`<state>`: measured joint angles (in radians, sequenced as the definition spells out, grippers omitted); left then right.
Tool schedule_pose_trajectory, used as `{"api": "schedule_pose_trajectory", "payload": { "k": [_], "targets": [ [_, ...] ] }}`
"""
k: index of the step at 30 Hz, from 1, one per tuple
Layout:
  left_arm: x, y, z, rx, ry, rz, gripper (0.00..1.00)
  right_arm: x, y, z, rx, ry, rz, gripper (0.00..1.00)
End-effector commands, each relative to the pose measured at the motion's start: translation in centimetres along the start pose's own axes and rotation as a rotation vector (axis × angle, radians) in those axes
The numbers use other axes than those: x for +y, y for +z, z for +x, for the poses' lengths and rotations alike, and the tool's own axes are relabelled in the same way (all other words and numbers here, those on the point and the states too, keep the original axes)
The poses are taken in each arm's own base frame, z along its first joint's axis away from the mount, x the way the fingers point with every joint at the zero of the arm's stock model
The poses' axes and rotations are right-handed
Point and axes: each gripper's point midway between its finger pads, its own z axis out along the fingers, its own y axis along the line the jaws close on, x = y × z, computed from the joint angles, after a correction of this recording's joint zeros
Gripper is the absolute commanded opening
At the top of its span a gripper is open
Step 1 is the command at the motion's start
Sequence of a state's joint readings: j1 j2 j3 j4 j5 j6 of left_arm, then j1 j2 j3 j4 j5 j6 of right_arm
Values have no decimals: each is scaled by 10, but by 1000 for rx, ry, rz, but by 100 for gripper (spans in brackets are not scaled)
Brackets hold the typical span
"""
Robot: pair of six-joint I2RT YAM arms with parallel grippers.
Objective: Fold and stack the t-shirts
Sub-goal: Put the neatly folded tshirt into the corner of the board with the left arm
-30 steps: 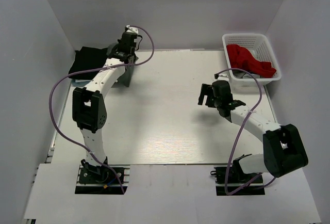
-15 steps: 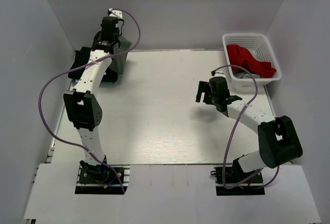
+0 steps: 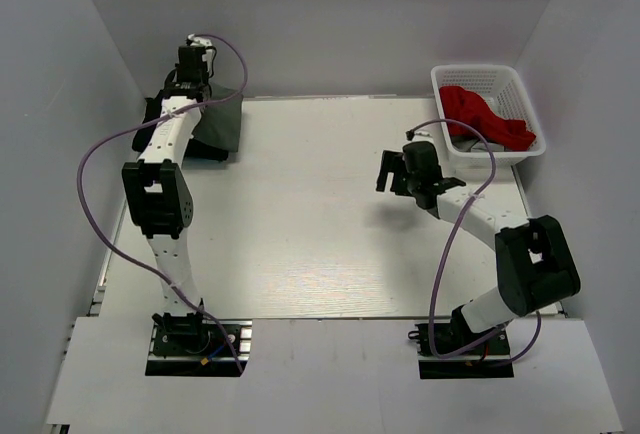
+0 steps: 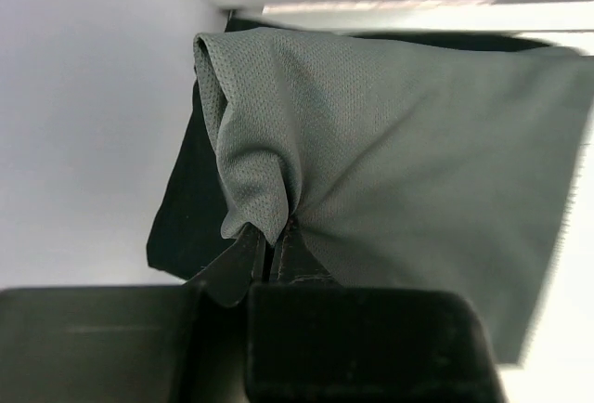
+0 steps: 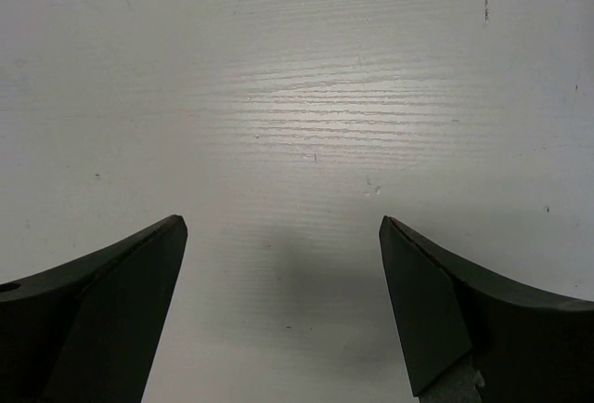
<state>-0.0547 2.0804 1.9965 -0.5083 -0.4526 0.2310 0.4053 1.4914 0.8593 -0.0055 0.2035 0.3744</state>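
Note:
I will move my left gripper over the black t-shirt's wall side (image 3: 147, 128) (image 4: 188, 213), to the left in the top view, and let go of the edge of the grey t-shirt, because that side is uncovered.
My left gripper (image 3: 190, 82) is at the far left corner of the table, shut on a bunched edge of the dark grey t-shirt (image 4: 408, 162), which hangs folded from the jaws. In the top view the grey shirt (image 3: 222, 122) lies over the black t-shirt (image 3: 158, 114). The black shirt (image 4: 190, 208) shows under the grey one in the left wrist view. My left gripper (image 4: 271, 240) pinches the grey cloth. The red t-shirt (image 3: 482, 116) lies crumpled in the basket. My right gripper (image 3: 392, 172) is open and empty above bare table; its open jaws (image 5: 283, 227) show only the tabletop.
A white mesh basket (image 3: 487, 76) stands at the far right corner. White walls close in the back and both sides. The white table (image 3: 320, 214) stretches between the two arms.
My left gripper has carried the dark grey t-shirt left and back, over the black shirt in the corner. My right gripper has drifted slightly left and farther back.

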Motion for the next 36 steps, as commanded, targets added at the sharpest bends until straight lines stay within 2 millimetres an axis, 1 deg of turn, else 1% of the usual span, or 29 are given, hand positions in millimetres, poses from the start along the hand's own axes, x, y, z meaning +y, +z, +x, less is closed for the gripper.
{"api": "schedule_pose_trajectory", "payload": {
  "k": [1,2,3,5,6,7,8,9,10,12,15,17,18,19,20,21,22,23,24,25,26,27,28,29,31,32,33,35,36],
  "targets": [
    [28,11,-14,-43,-52,-44,0,8,2,-22,-44,11,-10,90],
    [36,18,-8,-24,-55,-56,0,7,3,-23,-44,14,-6,90],
    [34,21,-6,-14,-51,-53,0,8,4,-23,-42,12,-11,90],
    [41,32,3,5,-57,-57,0,8,7,-22,-36,14,-6,90],
    [45,34,3,-2,-64,-56,0,9,7,-26,-42,16,-10,90],
    [52,39,6,6,-71,-68,0,10,9,-23,-34,14,-11,90],
    [54,46,8,4,-76,-67,0,10,10,-24,-34,15,-10,90],
    [63,49,8,4,-86,-81,0,11,10,-25,-35,15,-13,90],
    [60,52,8,1,-86,-71,0,10,14,-22,-24,15,-8,90],
    [70,60,15,15,-94,-75,0,12,15,-25,-28,16,-11,90],
    [73,67,18,20,-99,-72,0,13,21,-24,-17,15,-13,90],
    [85,72,23,27,-119,-91,0,13,25,-16,23,11,-7,90],
    [80,74,23,27,-117,-65,0,14,26,-16,25,11,-11,90],
    [85,76,25,28,-123,-63,0,14,28,-16,28,18,-12,90],
    [83,76,25,26,-123,-54,0,16,28,-15,34,15,-18,90],
    [79,80,29,33,-120,-43,0,18,29,-16,32,17,-25,90],
    [84,81,31,37,-124,-50,0,19,29,-14,43,16,-35,90],
    [81,86,37,49,-120,-46,0,19,29,-17,34,16,-29,90],
    [79,89,38,51,-129,-46,0,20,29,-15,41,14,-30,90],
    [85,88,40,61,-137,-83,3,18,29,-16,38,17,-27,90],
    [88,88,37,62,-138,-94,15,19,29,-16,37,17,-30,90],
    [92,86,37,69,-137,-114,59,19,27,-18,33,16,-31,90],
    [93,86,38,71,-146,-123,86,20,27,-18,32,21,-33,90],
    [93,86,38,71,-146,-123,100,21,26,-18,33,19,-35,90],
    [106,75,33,67,-166,-174,100,23,20,-24,15,20,-48,90],
    [106,64,23,52,-176,-170,100,24,18,-26,9,22,-53,90],
    [108,56,19,48,-213,-171,100,28,10,-32,-12,22,-71,90],
    [116,39,6,23,-271,-177,100,28,5,-32,-21,26,-82,90],
    [123,16,-11,-15,-365,-205,100,28,-4,-33,-40,30,-98,90]
  ]
}}
